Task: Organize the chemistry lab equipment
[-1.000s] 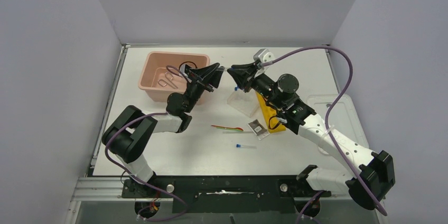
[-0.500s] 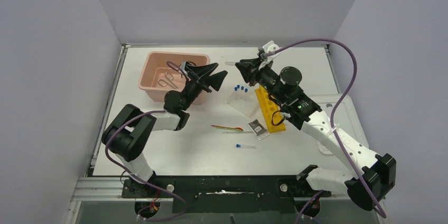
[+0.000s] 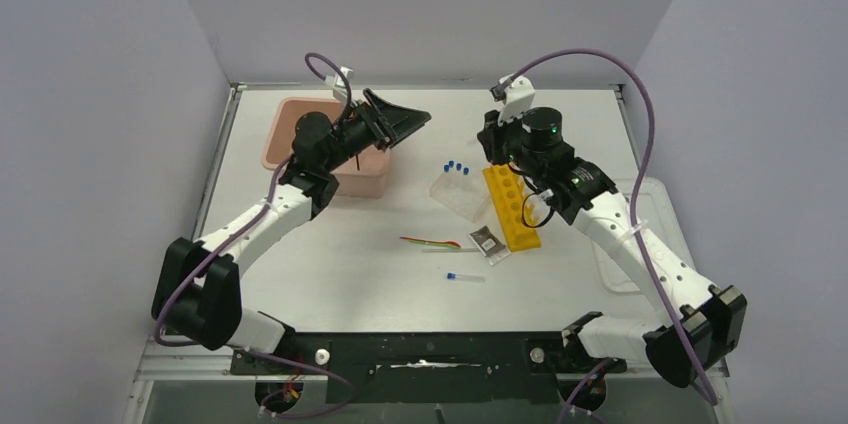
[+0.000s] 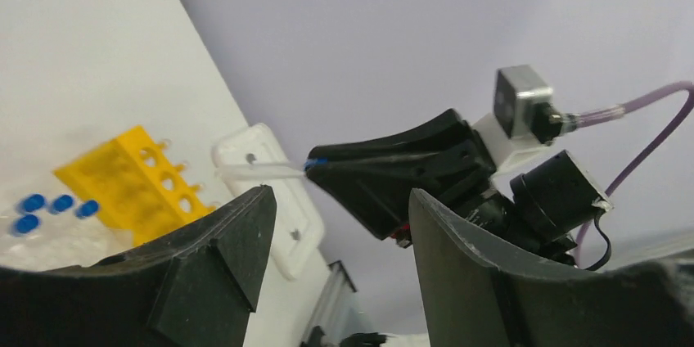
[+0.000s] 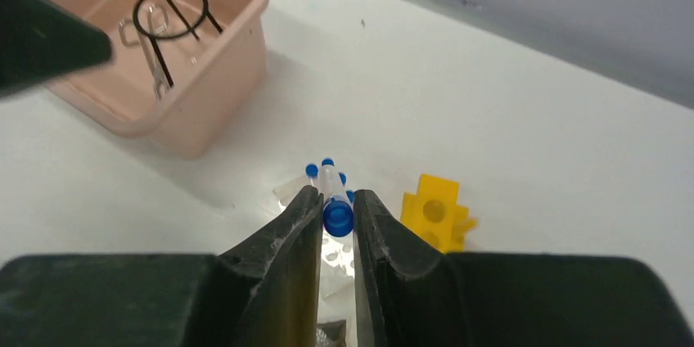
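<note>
Matching blue-capped tubes stand in a line in the clear tube rack, so next I need to lower my right gripper onto their row's open end by the yellow rack and let go of the tube.
My right gripper is shut on a blue-capped clear tube, hanging above the clear tube rack. That rack holds other blue-capped tubes and stands beside the yellow holed rack. The left wrist view shows that tube sticking out from the right gripper's fingers. My left gripper is open and empty, raised over the right end of the pink tub. The black wire ring and metal tongs lie inside the tub. Thin coloured sticks and one loose tube lie on the table.
A small dark packet lies by the near end of the yellow rack. The white lid lies at the right, partly under the right arm. Grey walls close in the back and both sides of the table.
The two grippers were tip to tip; my left gripper opened, letting go of the tube, and rose higher. The right gripper drew away to the right, keeping the tube.
</note>
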`<state>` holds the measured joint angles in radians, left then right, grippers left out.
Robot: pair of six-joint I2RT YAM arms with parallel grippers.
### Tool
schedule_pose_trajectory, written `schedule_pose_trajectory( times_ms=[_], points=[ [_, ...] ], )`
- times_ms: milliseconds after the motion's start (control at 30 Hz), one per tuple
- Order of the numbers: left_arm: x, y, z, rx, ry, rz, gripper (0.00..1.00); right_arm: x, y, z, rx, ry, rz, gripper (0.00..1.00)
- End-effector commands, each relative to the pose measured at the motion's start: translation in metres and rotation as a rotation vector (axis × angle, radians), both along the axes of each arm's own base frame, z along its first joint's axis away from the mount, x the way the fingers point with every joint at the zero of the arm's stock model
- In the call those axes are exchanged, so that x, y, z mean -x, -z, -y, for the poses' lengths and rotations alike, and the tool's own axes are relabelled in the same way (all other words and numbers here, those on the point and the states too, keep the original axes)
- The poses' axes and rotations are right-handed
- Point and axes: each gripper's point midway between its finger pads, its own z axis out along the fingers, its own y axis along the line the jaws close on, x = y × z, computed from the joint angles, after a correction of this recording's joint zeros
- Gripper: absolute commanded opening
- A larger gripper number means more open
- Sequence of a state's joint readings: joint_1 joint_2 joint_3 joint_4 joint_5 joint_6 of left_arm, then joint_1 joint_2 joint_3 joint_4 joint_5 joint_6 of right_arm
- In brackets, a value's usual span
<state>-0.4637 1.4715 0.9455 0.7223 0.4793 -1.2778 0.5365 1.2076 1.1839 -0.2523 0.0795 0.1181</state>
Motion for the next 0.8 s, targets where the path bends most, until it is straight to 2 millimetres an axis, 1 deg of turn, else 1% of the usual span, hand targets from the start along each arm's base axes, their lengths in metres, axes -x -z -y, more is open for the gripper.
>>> schedule_pose_trajectory(
  times_ms=[0, 33, 67, 167, 333, 367, 400, 533, 767],
  points=[
    [-0.004, 0.015, -0.023, -0.328, -0.065, 0.105, 0.6, 0.001, 0.039, 0.001, 0.068, 0.014, -0.15, 0.0],
    [-0.003, 0.015, -0.026, -0.339, -0.066, 0.082, 0.6, -0.001, 0.049, 0.001, 0.084, 0.02, -0.18, 0.0],
    [-0.011, 0.019, -0.034, -0.387, -0.125, 0.089, 0.6, -0.002, 0.058, 0.0, 0.101, 0.019, -0.209, 0.0],
    [-0.006, 0.025, -0.038, -0.415, -0.118, 0.036, 0.6, -0.008, 0.083, 0.0, 0.139, 0.043, -0.276, 0.0],
    [-0.013, 0.035, -0.049, -0.435, -0.139, -0.009, 0.6, -0.016, 0.104, -0.001, 0.165, 0.043, -0.317, 0.0],
    [-0.037, 0.046, -0.072, -0.63, -0.264, 0.17, 0.6, -0.019, 0.11, -0.002, 0.175, 0.038, -0.33, 0.0],
    [-0.041, 0.048, -0.076, -0.657, -0.28, 0.195, 0.6, -0.021, 0.114, -0.001, 0.178, 0.037, -0.342, 0.0],
    [-0.044, 0.053, -0.072, -0.637, -0.26, 0.2, 0.61, -0.03, 0.128, 0.001, 0.196, 0.043, -0.365, 0.0],
    [-0.048, 0.066, -0.07, -0.649, -0.251, 0.181, 0.6, -0.047, 0.138, 0.002, 0.188, 0.057, -0.342, 0.0]
  ],
)
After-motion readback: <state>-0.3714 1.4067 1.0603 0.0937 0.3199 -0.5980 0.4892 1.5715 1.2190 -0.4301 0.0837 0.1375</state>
